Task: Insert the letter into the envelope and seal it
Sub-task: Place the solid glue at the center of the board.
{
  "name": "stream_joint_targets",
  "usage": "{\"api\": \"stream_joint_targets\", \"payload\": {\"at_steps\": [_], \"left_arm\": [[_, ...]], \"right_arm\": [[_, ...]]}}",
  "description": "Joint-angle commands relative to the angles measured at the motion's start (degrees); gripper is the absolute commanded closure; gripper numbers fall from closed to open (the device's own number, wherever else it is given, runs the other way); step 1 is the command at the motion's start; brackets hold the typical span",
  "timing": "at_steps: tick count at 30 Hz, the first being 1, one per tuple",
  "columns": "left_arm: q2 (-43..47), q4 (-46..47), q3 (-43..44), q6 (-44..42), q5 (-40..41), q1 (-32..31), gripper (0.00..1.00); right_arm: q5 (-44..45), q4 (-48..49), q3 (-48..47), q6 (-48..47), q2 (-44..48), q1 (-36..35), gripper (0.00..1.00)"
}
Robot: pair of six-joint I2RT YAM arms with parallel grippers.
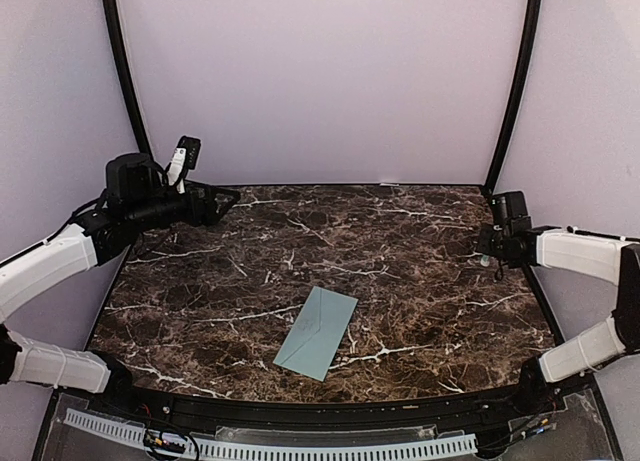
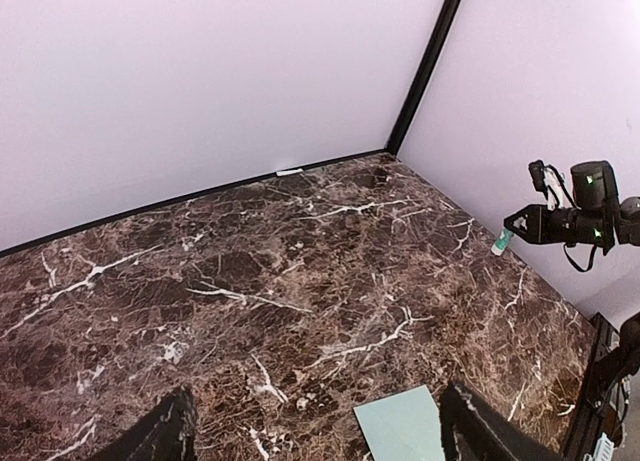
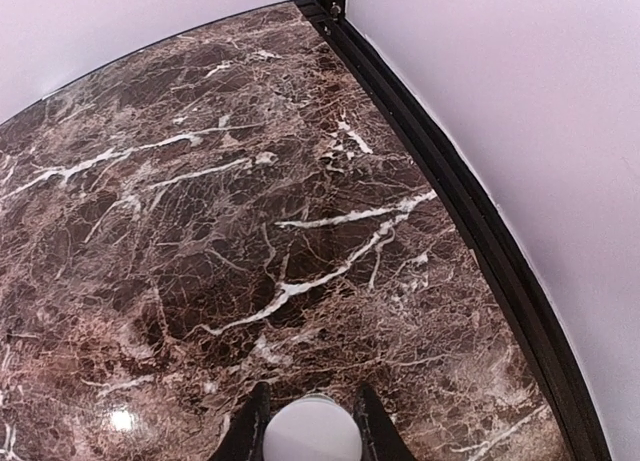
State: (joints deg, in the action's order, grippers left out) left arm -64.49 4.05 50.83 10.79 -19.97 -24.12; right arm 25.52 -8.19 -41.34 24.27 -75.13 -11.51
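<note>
My right gripper lowers the glue stick toward the bare marble (image 1: 486,270) beside the black bar next, then opens low.
The pale teal envelope (image 1: 317,332) lies flat and slanted on the marble table (image 1: 400,241), near the front middle. One of its corners (image 2: 405,427) shows in the left wrist view, low between my own fingers. My left gripper (image 1: 228,198) hangs open and empty above the table's far left, well away from the envelope; its dark fingers (image 2: 165,436) stand wide apart. My right gripper (image 1: 487,249) hovers at the right edge, shut on a small white glue stick (image 3: 312,433) with a teal end (image 2: 501,243). The envelope is out of the right wrist view.
Pale walls close in the back and both sides, with black posts (image 1: 517,81) in the corners. A black rail (image 3: 470,211) runs along the table's right edge, close to my right gripper.
</note>
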Motion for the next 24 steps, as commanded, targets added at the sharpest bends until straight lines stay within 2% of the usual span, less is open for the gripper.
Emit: {"api": "stream_joint_targets", "payload": {"at_steps": [1, 9, 16, 24], "left_arm": [[0.54, -0.38, -0.46, 1.78, 1.05, 1.7, 0.18], [0.41, -0.33, -0.51, 1.94, 1.12, 2.06, 0.18], [1.23, -0.53, -0.87, 1.96, 4.24, 2.15, 0.18], [1.43, -0.69, -0.96, 1.88, 5.02, 2.15, 0.18]], "right_arm": [[-3.07, 6.47, 1.45, -1.51, -2.45, 2.92, 0.91], [-3.92, 7.93, 2.64, -1.86, -4.42, 4.63, 0.91], [-3.55, 9.27, 3.53, -2.12, -6.31, 4.83, 0.84], [-3.9, 8.79, 2.96, -2.03, -7.17, 4.93, 0.67]]}}
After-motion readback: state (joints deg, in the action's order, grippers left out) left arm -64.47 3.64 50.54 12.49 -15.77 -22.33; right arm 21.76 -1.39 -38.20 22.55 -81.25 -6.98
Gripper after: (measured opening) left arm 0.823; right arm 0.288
